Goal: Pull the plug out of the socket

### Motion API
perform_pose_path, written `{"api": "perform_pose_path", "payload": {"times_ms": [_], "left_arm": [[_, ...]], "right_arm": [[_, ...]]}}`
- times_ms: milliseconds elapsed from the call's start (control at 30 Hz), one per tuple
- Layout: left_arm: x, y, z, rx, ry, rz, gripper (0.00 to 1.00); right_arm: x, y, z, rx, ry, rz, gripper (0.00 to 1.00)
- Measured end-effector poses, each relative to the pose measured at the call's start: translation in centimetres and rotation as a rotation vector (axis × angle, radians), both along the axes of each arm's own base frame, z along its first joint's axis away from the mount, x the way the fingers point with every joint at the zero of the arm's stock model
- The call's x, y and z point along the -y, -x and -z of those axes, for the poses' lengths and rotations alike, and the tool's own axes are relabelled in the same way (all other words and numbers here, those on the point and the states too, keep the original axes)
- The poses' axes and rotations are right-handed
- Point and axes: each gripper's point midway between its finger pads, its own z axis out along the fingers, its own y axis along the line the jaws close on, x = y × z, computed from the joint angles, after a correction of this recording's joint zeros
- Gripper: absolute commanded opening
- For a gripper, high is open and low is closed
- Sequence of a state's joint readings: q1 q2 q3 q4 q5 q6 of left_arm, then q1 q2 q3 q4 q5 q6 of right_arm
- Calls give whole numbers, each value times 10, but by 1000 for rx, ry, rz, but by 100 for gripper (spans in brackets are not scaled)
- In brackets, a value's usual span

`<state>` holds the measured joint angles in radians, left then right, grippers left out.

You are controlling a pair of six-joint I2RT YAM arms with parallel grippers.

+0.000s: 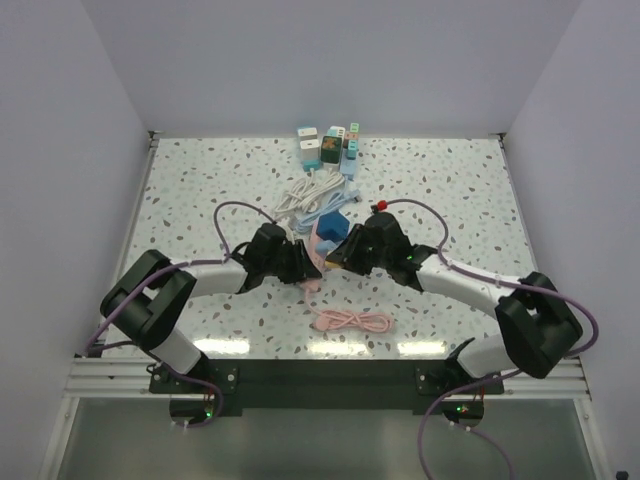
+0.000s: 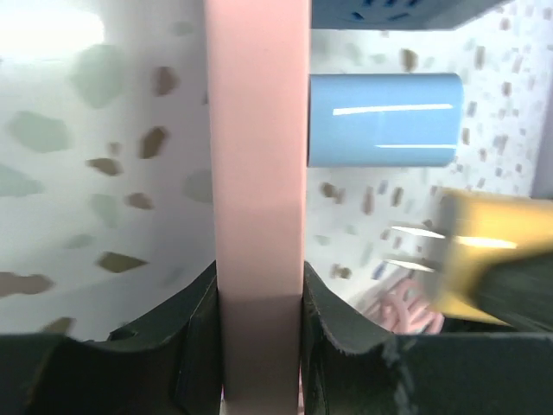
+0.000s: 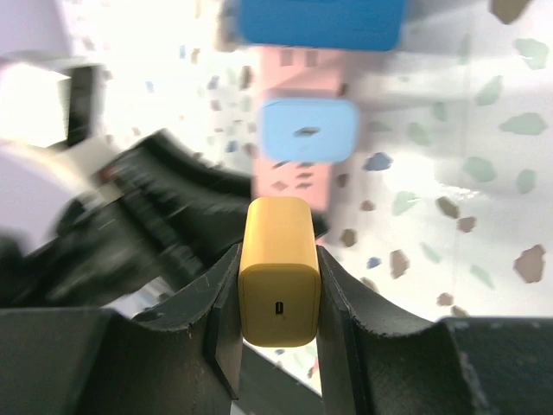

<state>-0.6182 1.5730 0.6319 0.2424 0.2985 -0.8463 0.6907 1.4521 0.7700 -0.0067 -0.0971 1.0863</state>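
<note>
The yellow plug (image 3: 278, 277) in my right gripper should move away from the pink socket strip next, to the right in the top view over open table, because the yellow plug's pins show.
My left gripper (image 2: 259, 285) is shut on a pink socket strip (image 2: 259, 156), which runs straight up the left wrist view. A light blue plug (image 2: 384, 119) sticks out of the strip's side. My right gripper (image 3: 276, 259) is shut on a yellow plug (image 3: 278, 277). In the left wrist view the yellow plug (image 2: 497, 259) shows bare metal prongs, with a gap between them and the strip. In the top view both grippers (image 1: 300, 262) (image 1: 345, 250) meet at the pink strip (image 1: 325, 238) in mid-table.
A dark blue plug (image 3: 320, 22) sits at the strip's far end. A coiled pink cable (image 1: 350, 320) lies near the front. White cables (image 1: 308, 195) and several small chargers (image 1: 330, 145) lie at the back.
</note>
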Motion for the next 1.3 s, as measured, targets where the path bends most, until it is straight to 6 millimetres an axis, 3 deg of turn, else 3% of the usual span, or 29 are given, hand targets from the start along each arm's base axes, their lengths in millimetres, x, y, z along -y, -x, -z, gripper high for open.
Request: {"api": "perform_pose_path", "payload": {"times_ms": [67, 200, 333, 433, 533, 633, 733, 900, 1067, 1100, 1167, 1200, 1300], "left_arm": [[-12, -5, 15, -24, -44, -36, 0], [-17, -10, 18, -21, -56, -63, 0], [-19, -11, 16, -14, -60, -65, 0], [-23, -8, 9, 0, -68, -64, 0], [-30, 0, -6, 34, -64, -57, 0], [-38, 7, -27, 87, -46, -59, 0], [-47, 12, -44, 133, -35, -67, 0], [-68, 13, -58, 176, -48, -105, 0], [-93, 13, -48, 145, -94, -160, 0], [-98, 14, -45, 135, -104, -169, 0], [-104, 15, -40, 117, -121, -180, 0], [-106, 15, -39, 111, -126, -184, 0], [-107, 15, -37, 105, -130, -188, 0]], "right_arm": [[2, 2, -17, 31, -38, -4, 0], [2, 8, -40, 71, -98, -32, 0], [29, 10, -49, 76, -72, 14, 0], [80, -16, -57, 111, -14, 177, 0], [152, -52, -56, 109, 112, 405, 0], [213, -85, -43, 53, 238, 589, 0], [262, -111, -16, -45, 355, 710, 0], [321, -133, 28, -192, 476, 840, 0], [359, -142, 48, -255, 509, 923, 0], [364, -142, 50, -260, 509, 932, 7], [370, -142, 51, -262, 504, 946, 30], [372, -142, 50, -260, 499, 950, 61], [376, -144, 48, -251, 481, 952, 87]]}}
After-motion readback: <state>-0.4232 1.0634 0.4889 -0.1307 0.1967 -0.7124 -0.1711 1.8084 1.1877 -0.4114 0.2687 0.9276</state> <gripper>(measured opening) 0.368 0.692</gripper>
